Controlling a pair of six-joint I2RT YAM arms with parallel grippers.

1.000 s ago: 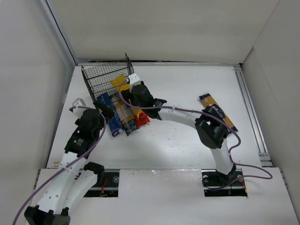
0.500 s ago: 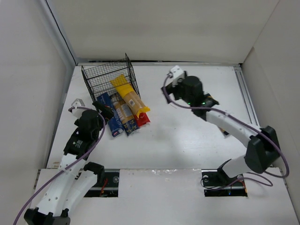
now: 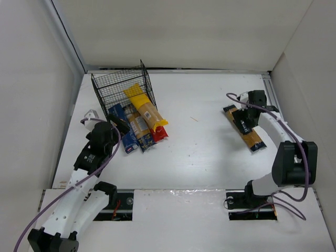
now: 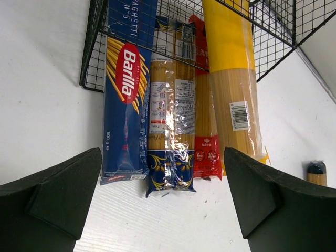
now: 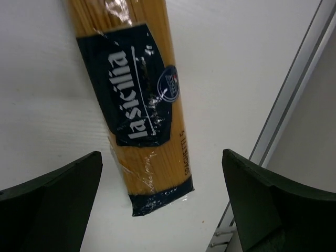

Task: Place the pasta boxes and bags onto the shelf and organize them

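My right gripper needs to lower next onto the orange-yellow bag (image 3: 250, 134) by its black label's near edge and close, as the bag's near end lies between its fingers.
The black wire shelf (image 3: 119, 86) stands at the back left. Four packs lie side by side with their far ends in it: dark blue box (image 3: 121, 132), clear bag (image 3: 140, 131), red-and-yellow bag (image 3: 160, 134), and yellow bag (image 3: 146, 107) on top. In the left wrist view they are the box (image 4: 126, 89), clear bag (image 4: 169, 121), red bag (image 4: 206, 131) and yellow bag (image 4: 233, 79). My left gripper (image 4: 163, 210) is open and empty just short of their near ends. The orange-yellow black-labelled bag (image 3: 250, 134) lies at the right. My right gripper (image 5: 163, 205) is open above it (image 5: 142, 105).
A metal rail (image 5: 294, 94) runs along the table's right edge close to the orange-yellow bag. White walls enclose the table on the left, back and right. The bag's end also shows far off in the left wrist view (image 4: 316, 173).
My right arm has swung from the shelf across to the right and now hovers over the orange-yellow bag. The yellow bag stays on the packs. The left arm has barely moved.
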